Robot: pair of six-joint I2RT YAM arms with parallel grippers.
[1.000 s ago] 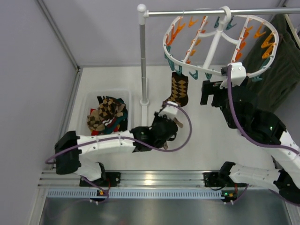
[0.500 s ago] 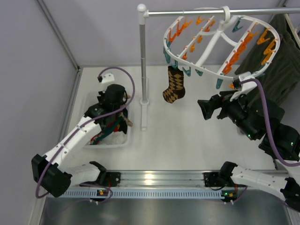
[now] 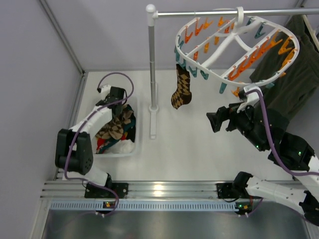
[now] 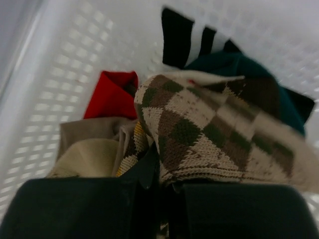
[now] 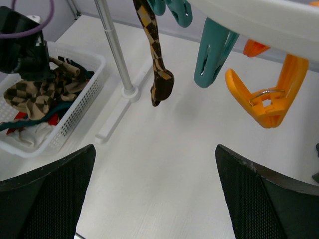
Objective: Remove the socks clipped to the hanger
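I need to keep my left gripper low over the pile in the white basket next, and I need to spread its fingers there.
One brown argyle sock hangs from a teal clip at the near-left rim of the white hanger; it also shows in the right wrist view. My left gripper is down in the white basket, its jaws nearly together on the edge of an argyle sock that lies on the pile. My right gripper is open and empty, below the hanger's near rim, and its fingers stand wide apart.
The basket holds several argyle socks with red, teal and black pieces. The grey rack pole stands between basket and hanging sock. A dark green garment hangs at the right. Teal and orange clips dangle above my right gripper.
My left arm swung from under the hanger to the basket with an argyle sock. My right gripper dropped away from the hanger rim. The hanger tilted and the hanging sock swung.
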